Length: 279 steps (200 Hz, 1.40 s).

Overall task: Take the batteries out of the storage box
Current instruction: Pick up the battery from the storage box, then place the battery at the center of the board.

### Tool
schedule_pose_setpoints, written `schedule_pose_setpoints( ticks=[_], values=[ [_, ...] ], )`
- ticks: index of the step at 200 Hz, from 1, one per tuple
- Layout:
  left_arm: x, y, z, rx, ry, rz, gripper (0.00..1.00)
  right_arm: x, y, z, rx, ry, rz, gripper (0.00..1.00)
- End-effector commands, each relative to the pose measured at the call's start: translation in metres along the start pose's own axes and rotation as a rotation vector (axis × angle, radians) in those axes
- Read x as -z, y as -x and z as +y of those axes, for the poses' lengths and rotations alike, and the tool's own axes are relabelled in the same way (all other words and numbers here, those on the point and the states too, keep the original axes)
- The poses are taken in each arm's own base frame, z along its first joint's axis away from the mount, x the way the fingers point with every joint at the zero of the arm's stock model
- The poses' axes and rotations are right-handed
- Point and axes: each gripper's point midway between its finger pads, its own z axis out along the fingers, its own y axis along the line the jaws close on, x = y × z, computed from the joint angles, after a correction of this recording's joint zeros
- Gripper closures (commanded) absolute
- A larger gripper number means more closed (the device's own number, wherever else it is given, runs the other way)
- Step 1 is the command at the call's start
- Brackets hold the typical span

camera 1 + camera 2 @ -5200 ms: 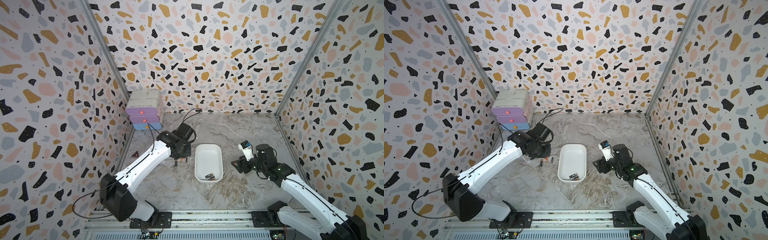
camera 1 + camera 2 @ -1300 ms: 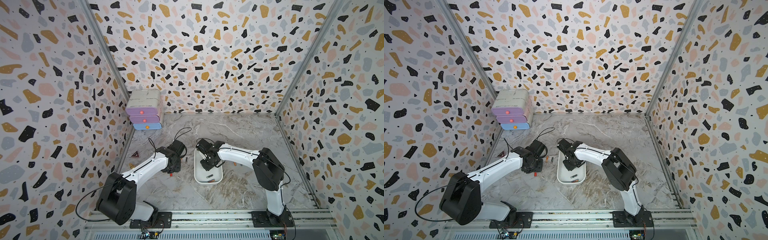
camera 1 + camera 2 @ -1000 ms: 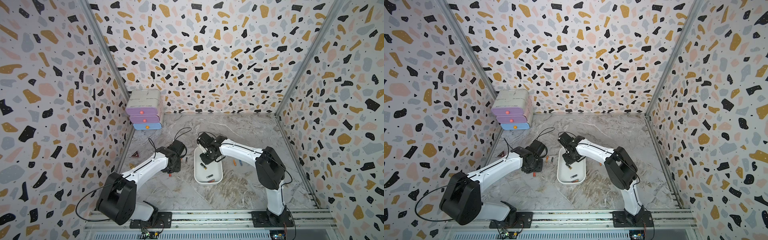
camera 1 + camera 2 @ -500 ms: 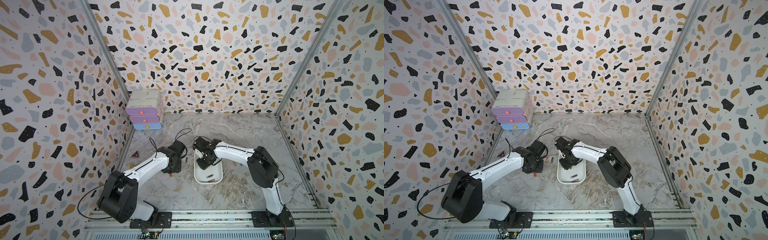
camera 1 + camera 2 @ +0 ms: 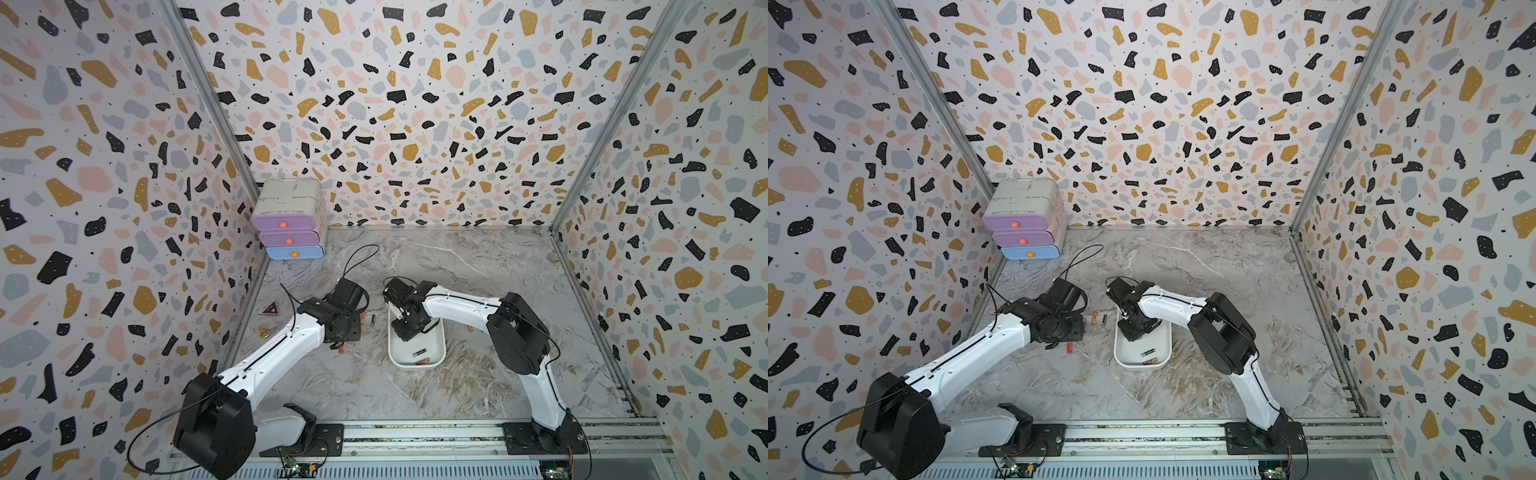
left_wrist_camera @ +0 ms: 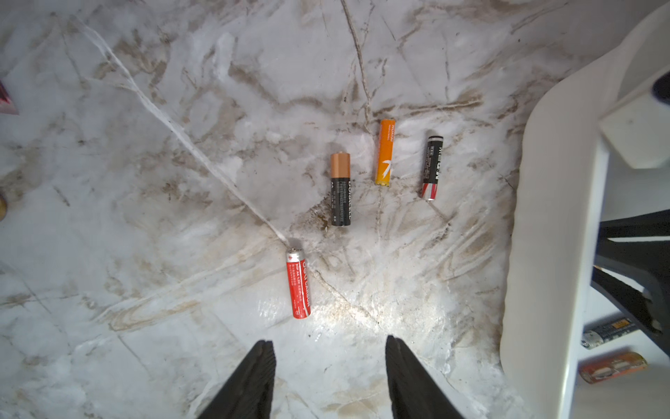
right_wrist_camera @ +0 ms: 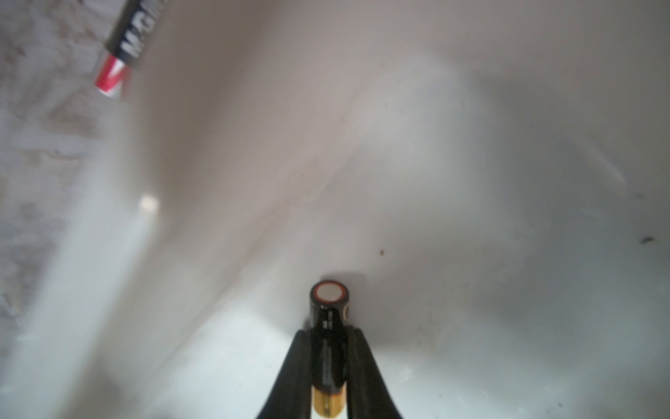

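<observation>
The robot's right gripper will next rise over the box's rim, then lower and release the black battery beside the small orange object, because bare marble lies there across the box's side.
The white storage box (image 5: 417, 366) lies mid-table, seen in both top views (image 5: 1142, 365). My right gripper (image 7: 328, 332) reaches down into its far end and is shut on a black battery with a gold end (image 7: 328, 315). Two more batteries (image 5: 421, 358) rest at the box's near end. Left of the box, several batteries lie on the marble: red (image 6: 299, 284), copper-topped black (image 6: 340, 188), orange (image 6: 385, 152) and black-and-red (image 6: 432, 167). My left gripper (image 6: 328, 344) hovers open over bare marble just short of the red battery, holding nothing.
A white drawer unit (image 5: 289, 220) with purple and blue drawers stands in the back left corner. A red triangle sticker (image 5: 270, 308) and a small brass piece (image 5: 263, 331) lie by the left wall. A small orange object (image 5: 469, 329) lies right of the box.
My right gripper has moved down into the box and closed on the black battery. The left jaws have opened a little wider; the left arm has moved down and across.
</observation>
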Motion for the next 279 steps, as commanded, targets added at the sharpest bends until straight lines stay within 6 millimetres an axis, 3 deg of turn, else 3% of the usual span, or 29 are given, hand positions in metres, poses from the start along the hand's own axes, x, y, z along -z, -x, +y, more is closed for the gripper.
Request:
schedule_pose_setpoints(
  ticks=[1, 30, 52, 77, 107, 140, 165, 233, 279],
  values=[
    [0.002, -0.001, 0.001, 0.007, -0.004, 0.001, 0.47, 0.025, 0.003, -0.006, -0.013, -0.036, -0.025, 0.94],
    [0.007, 0.002, -0.001, 0.002, -0.019, -0.012, 0.47, 0.067, 0.008, -0.003, -0.020, -0.012, -0.094, 0.94],
    [0.023, 0.010, -0.011, -0.012, -0.082, -0.037, 0.47, 0.102, 0.006, -0.009, -0.061, 0.024, -0.158, 0.96],
    [0.050, 0.022, -0.028, -0.044, -0.150, -0.082, 0.44, 0.132, -0.006, -0.030, -0.103, 0.025, -0.207, 0.95],
    [0.078, 0.032, -0.054, -0.126, -0.200, -0.161, 0.43, 0.147, -0.033, -0.071, -0.200, 0.009, -0.216, 0.95],
    [0.077, 0.032, -0.070, -0.146, -0.235, -0.178, 0.43, 0.129, -0.068, -0.115, -0.273, -0.068, -0.148, 0.95],
    [0.067, 0.029, -0.069, -0.152, -0.210, -0.147, 0.43, 0.102, -0.086, -0.129, -0.287, -0.100, -0.068, 0.96],
    [0.055, 0.020, -0.059, -0.154, -0.165, -0.130, 0.43, 0.054, -0.077, -0.131, -0.294, -0.082, -0.021, 0.97],
    [0.049, 0.017, -0.057, -0.154, -0.147, -0.111, 0.43, 0.033, -0.077, -0.135, -0.302, -0.096, 0.000, 0.97]
  ],
)
